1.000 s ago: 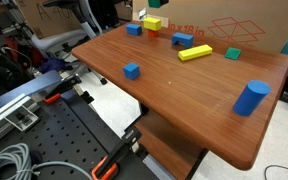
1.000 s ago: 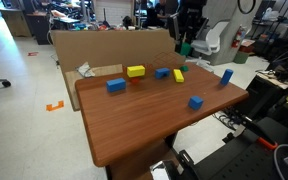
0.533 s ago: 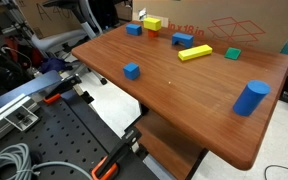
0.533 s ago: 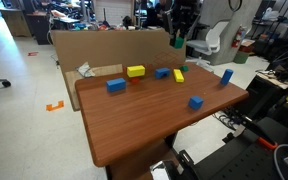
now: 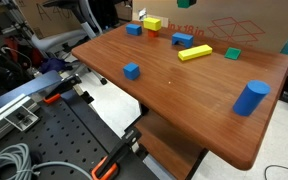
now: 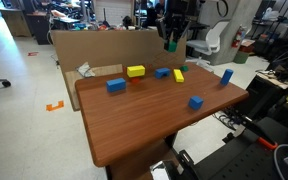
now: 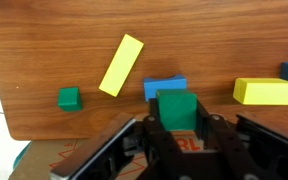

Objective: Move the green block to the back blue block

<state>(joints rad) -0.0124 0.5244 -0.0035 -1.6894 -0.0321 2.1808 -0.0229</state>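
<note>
My gripper needs to move down next onto the top of the back blue block (image 5: 182, 38) (image 7: 165, 87) and release the green block there, since it still hangs well above.
My gripper (image 7: 177, 128) is shut on the green block (image 7: 177, 108), a small dark-green cube, and holds it in the air above the back of the table. In an exterior view the gripper (image 6: 171, 40) hangs with the cube (image 6: 171, 45) above the blocks. The back blue block (image 7: 165, 87) lies on the table just beyond the held cube in the wrist view. It shows in both exterior views (image 6: 162, 72) (image 5: 183, 39), next to the yellow bar (image 6: 179, 74) (image 5: 195, 53) (image 7: 121, 65).
A lighter green block (image 5: 232, 53) (image 7: 69, 98), a yellow block (image 6: 136, 71) (image 7: 264, 92), small blue blocks (image 6: 116, 86) (image 6: 196, 102) and a blue cylinder (image 6: 227, 75) stand on the wooden table (image 6: 134, 125). A cardboard box (image 6: 99, 45) stands behind the table.
My gripper has carried the green block sideways through the air, from over the middle of the table to above the back blue block. The blocks on the table have not moved.
</note>
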